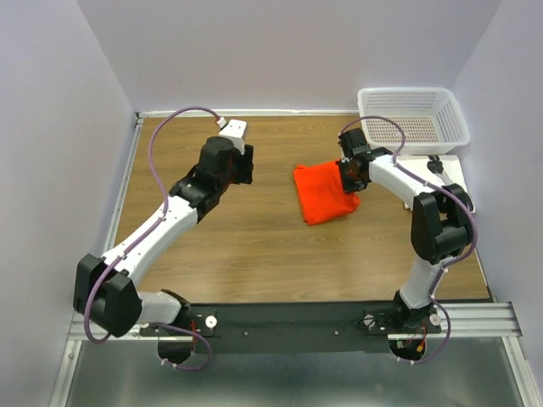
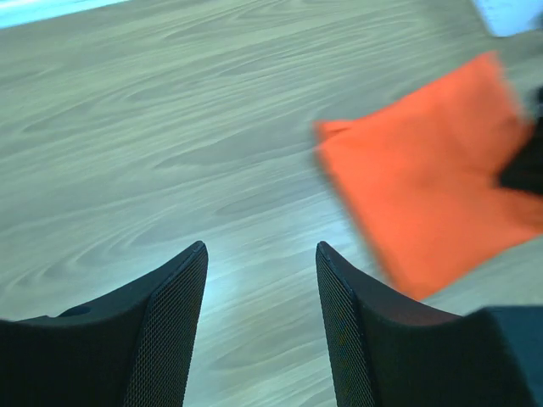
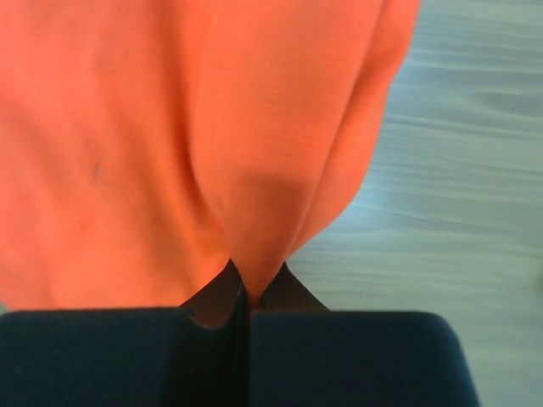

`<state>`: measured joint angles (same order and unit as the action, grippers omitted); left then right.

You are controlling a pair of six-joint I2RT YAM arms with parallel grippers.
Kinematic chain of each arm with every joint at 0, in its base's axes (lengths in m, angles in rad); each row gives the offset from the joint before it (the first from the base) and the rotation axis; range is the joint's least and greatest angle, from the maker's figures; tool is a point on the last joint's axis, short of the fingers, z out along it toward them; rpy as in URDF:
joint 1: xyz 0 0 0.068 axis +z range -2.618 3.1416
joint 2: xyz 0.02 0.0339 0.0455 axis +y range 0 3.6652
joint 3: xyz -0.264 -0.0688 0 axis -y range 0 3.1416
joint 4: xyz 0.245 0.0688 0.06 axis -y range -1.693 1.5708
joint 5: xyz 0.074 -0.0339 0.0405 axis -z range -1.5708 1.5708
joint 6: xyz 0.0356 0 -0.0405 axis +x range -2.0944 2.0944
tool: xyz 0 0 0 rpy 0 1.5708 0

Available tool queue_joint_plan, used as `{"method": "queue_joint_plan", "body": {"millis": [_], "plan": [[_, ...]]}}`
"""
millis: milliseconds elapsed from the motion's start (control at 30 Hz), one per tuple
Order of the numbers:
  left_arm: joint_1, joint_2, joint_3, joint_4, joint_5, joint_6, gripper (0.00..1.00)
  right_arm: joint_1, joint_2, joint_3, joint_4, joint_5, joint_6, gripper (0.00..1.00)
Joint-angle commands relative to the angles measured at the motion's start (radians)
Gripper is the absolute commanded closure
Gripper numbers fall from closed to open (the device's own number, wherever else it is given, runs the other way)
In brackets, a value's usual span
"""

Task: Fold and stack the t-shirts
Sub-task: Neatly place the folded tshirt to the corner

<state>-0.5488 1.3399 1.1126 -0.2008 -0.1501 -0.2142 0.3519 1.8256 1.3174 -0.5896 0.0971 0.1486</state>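
Observation:
The white t-shirt (image 1: 451,171) is already folded, so next the robot needs to carry the orange-red t-shirt in its right gripper to the right in the top view, onto the white one, and release.
One orange-red t-shirt (image 1: 322,193) lies folded into a small block on the wooden table, right of centre. My right gripper (image 1: 351,174) is at its right edge, shut on a pinch of the cloth; in the right wrist view the t-shirt (image 3: 170,144) bunches up between the closed fingertips (image 3: 254,292). My left gripper (image 1: 240,165) hangs over bare wood to the left of the shirt, open and empty. In the left wrist view its gripper (image 2: 261,254) shows two spread fingers, with the t-shirt (image 2: 433,195) to the upper right.
A white mesh basket (image 1: 416,114) stands at the back right corner. A folded white t-shirt with black print (image 1: 456,174) lies under and in front of it, by the right arm. The table's left and back edges meet pale walls.

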Motion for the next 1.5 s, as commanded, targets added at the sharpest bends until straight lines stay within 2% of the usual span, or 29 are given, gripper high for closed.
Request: {"method": "queue_joint_plan", "body": {"millis": [0, 67, 233, 433, 800, 1233, 1467], "plan": [[0.072, -0.079, -0.094, 0.006, -0.042, -0.020, 0.38, -0.043, 0.011, 0.060, -0.164, 0.308, -0.119, 1.00], [0.107, -0.113, -0.161, 0.054, -0.031, -0.040, 0.38, -0.073, 0.009, 0.075, -0.167, 0.398, -0.129, 1.00], [0.109, -0.133, -0.201, 0.057, -0.169, -0.053, 0.37, -0.151, 0.020, 0.100, -0.162, 0.550, -0.139, 1.00], [0.107, -0.162, -0.229, 0.064, -0.308, -0.067, 0.37, -0.270, 0.003, 0.112, -0.076, 0.605, -0.208, 1.00], [0.092, -0.186, -0.244, 0.084, -0.356, -0.071, 0.37, -0.439, 0.043, 0.200, 0.010, 0.540, -0.340, 0.99], [0.092, -0.171, -0.255, 0.106, -0.333, -0.070, 0.37, -0.628, 0.107, 0.259, 0.034, 0.503, -0.302, 0.97], [0.092, -0.156, -0.257, 0.109, -0.333, -0.068, 0.37, -0.683, 0.167, 0.310, 0.040, 0.466, -0.276, 0.80]]}}
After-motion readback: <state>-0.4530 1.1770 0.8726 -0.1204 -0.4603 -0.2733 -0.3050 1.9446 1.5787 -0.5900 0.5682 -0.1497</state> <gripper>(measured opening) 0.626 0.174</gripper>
